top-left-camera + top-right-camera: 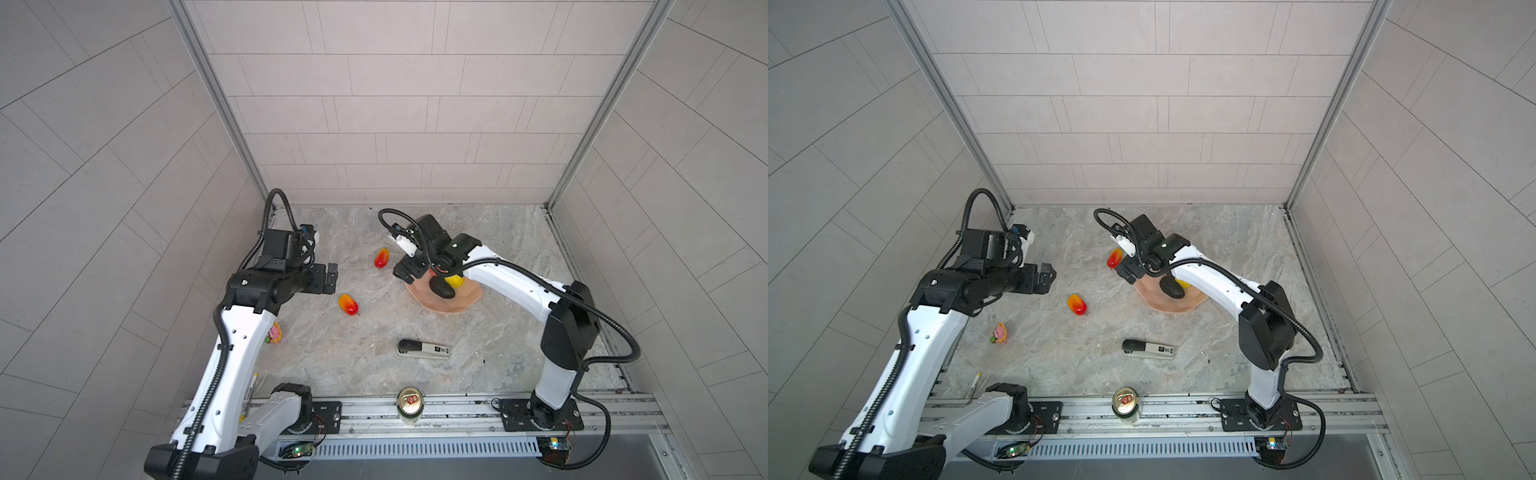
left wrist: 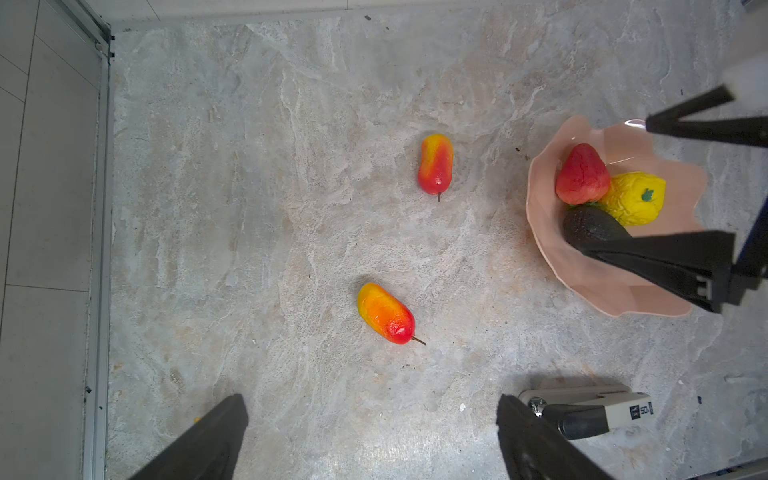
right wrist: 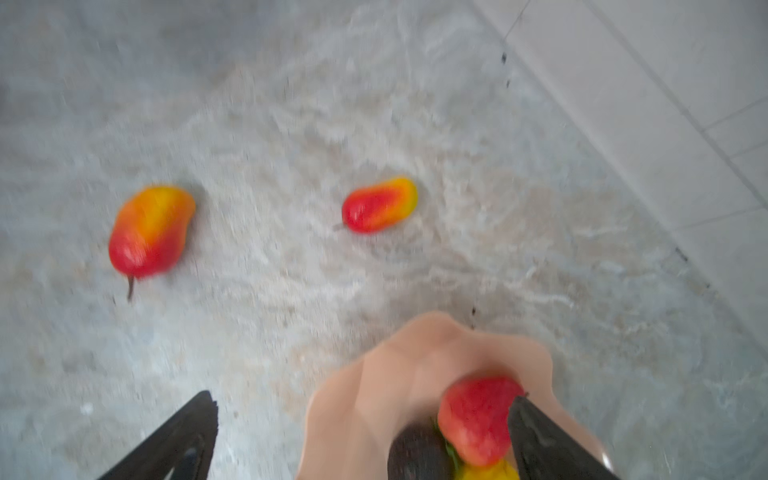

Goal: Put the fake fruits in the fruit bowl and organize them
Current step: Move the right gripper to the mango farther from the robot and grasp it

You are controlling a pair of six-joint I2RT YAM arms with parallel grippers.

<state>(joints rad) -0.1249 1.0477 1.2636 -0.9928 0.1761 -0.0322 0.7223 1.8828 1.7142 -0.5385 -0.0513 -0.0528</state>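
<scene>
The farther mango is below and outward from my right gripper, lengthwise across its finger gap. My right gripper should next reach outward, turn and go down astride the mango's middle (image 1: 381, 257) (image 3: 380, 205).
The peach-pink fruit bowl (image 1: 457, 305) (image 2: 540, 249) holds a red strawberry (image 2: 582, 174) (image 3: 473, 419), a yellow lemon (image 2: 633, 199) (image 1: 456, 281) and a dark avocado (image 2: 590, 224) (image 1: 442, 287). My right gripper (image 3: 362, 400) (image 1: 409, 271) hovers open over the bowl's left side. The strawberry lies free by one of its fingers. Two mangoes (image 1: 381, 258) (image 1: 348, 304) rest on the table left of the bowl, and both mangoes (image 2: 435, 164) (image 2: 386, 313) show in the left wrist view. My left gripper (image 2: 372, 403) (image 1: 330, 279) stands open and empty, left of the nearer mango.
A black-and-grey stapler (image 1: 423, 348) lies in front of the bowl. A drink can (image 1: 410, 404) stands at the table's front edge. A small pink and yellow toy (image 1: 999, 333) and a pen (image 1: 974, 384) lie near the left arm. Walls enclose three sides.
</scene>
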